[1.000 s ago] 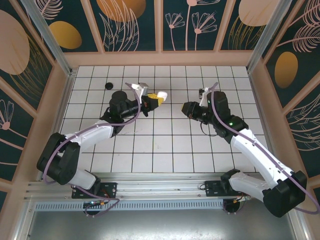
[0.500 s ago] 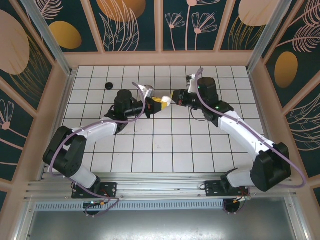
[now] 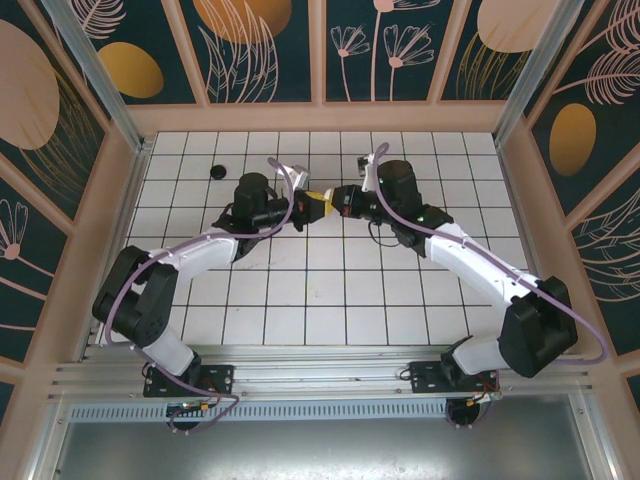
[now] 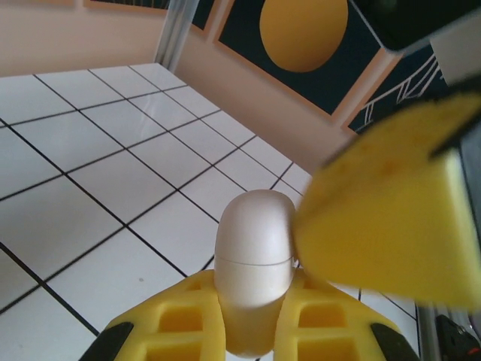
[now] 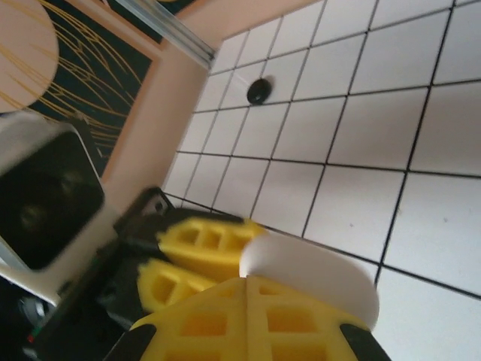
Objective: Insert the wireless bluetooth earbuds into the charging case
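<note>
I should move my left gripper away from the right gripper and lower it to let go of the case (image 4: 254, 248) on the tiles below it, because the lid is shut.
The charging case (image 4: 254, 248) is a white, rounded capsule with its lid closed along a thin seam. My left gripper (image 4: 253, 284) is shut on its lower half and holds it above the tiles near the table's back centre (image 3: 308, 204). My right gripper (image 3: 333, 200) faces it from the right. Its yellow fingers (image 5: 225, 323) are pressed together with nothing between them, and their tips touch the case (image 5: 316, 271). That same right finger (image 4: 383, 203) looms blurred against the case's upper part. The earbuds are out of view.
A small black round piece (image 3: 217, 171) lies on the white tiled floor at the back left, also seen on the floor (image 5: 258, 91) near the wall. Wooden walls (image 3: 320, 115) ring the table. The left gripper's fingers (image 5: 203, 233) sit just past the right one's tips.
The right arm has swung left from the right centre and its gripper now meets the case. The left gripper has shifted slightly, still holding the case.
</note>
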